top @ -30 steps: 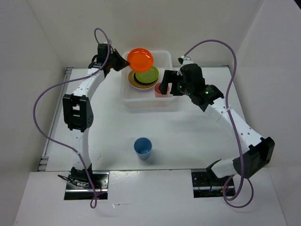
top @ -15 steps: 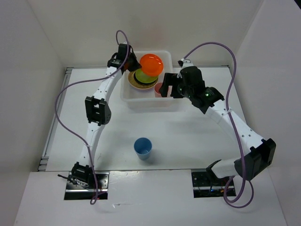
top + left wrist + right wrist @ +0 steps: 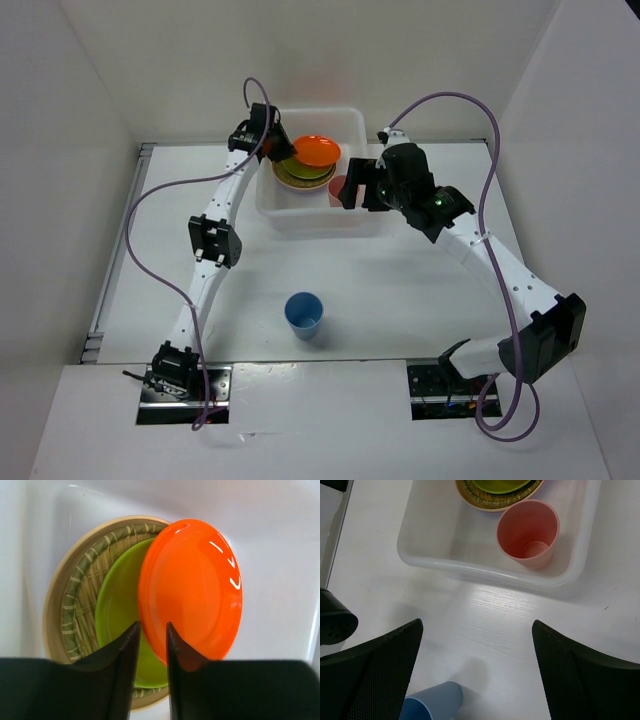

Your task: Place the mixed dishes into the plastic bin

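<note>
Next, my right gripper moves back from the bin and lowers to the blue cup's rim point(image 3: 308, 308) point(image 3: 423, 705).
My left gripper point(image 3: 281, 150) is opening around the rim of the orange plate point(image 3: 318, 151), releasing it tilted low over the lime green plate point(image 3: 306, 173). That plate lies on the woven bamboo plate point(image 3: 290, 182) inside the white plastic bin point(image 3: 320, 222). In the left wrist view the fingers point(image 3: 127, 647) are opening around the orange plate point(image 3: 195, 585) above the green plate point(image 3: 117, 610) and bamboo plate point(image 3: 75, 595). A pink cup point(image 3: 340, 187) stands upright in the bin. My right gripper point(image 3: 354, 191) is open and empty above the bin's near right rim. A blue cup point(image 3: 304, 314) stands on the table.
The right wrist view shows the bin's near wall point(image 3: 485, 570), the pink cup point(image 3: 527, 532) inside it and the blue cup point(image 3: 430, 705) below between the open fingers. White walls enclose the table on the left, back and right.
My left gripper has swung right and lowered the orange plate into the bin, over the green plate. The right gripper barely moved and stays open.
</note>
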You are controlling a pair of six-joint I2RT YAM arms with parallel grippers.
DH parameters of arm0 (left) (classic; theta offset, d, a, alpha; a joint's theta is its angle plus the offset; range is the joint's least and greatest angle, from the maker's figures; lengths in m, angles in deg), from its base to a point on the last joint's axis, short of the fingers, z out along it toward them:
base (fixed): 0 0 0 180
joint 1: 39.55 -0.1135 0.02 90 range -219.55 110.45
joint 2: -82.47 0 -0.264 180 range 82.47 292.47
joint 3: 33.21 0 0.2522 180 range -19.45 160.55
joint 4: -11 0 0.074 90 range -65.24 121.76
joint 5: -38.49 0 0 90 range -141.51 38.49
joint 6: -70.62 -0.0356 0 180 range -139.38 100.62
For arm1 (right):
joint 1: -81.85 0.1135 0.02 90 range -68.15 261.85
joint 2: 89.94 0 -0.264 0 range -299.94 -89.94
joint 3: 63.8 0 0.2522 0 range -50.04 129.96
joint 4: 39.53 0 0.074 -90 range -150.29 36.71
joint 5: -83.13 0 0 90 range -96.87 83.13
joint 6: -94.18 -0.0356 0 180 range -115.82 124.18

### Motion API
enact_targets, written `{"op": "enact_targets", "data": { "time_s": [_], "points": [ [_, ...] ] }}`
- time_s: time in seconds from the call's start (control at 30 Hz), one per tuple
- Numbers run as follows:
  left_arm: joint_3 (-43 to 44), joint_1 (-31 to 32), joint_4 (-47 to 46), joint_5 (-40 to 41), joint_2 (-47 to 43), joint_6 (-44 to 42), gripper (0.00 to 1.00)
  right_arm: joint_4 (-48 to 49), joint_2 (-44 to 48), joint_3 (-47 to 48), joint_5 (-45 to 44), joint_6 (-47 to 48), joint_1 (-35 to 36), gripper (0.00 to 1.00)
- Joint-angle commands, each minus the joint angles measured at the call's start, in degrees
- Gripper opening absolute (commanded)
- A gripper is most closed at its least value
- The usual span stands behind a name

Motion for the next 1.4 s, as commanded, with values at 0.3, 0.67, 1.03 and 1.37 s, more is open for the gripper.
{"op": "enact_targets", "data": {
  "time_s": [0.3,0.67,1.03,1.37],
  "points": [
    [2.95,1.09,-0.14,-0.71,-8.48,-0.58,0.57,-3.11,3.42,-1.42,5.92,6.75,4.35,0.91],
    [2.95,2.85,8.09,0.69,-40.21,-14.72,0.64,-3.12,1.66,-9.76,7.33,6.41,15.35,0.81],
    [2.95,4.00,19.98,3.15,-58.15,-20.45,0.72,-3.65,-4.66,-10.38,4.26,6.41,26.51,0.72],
    [2.95,4.00,23.77,3.15,-66.32,-21.77,0.76,-3.65,-8.35,-12.05,1.63,4.75,31.08,0.57]
  ]
}}
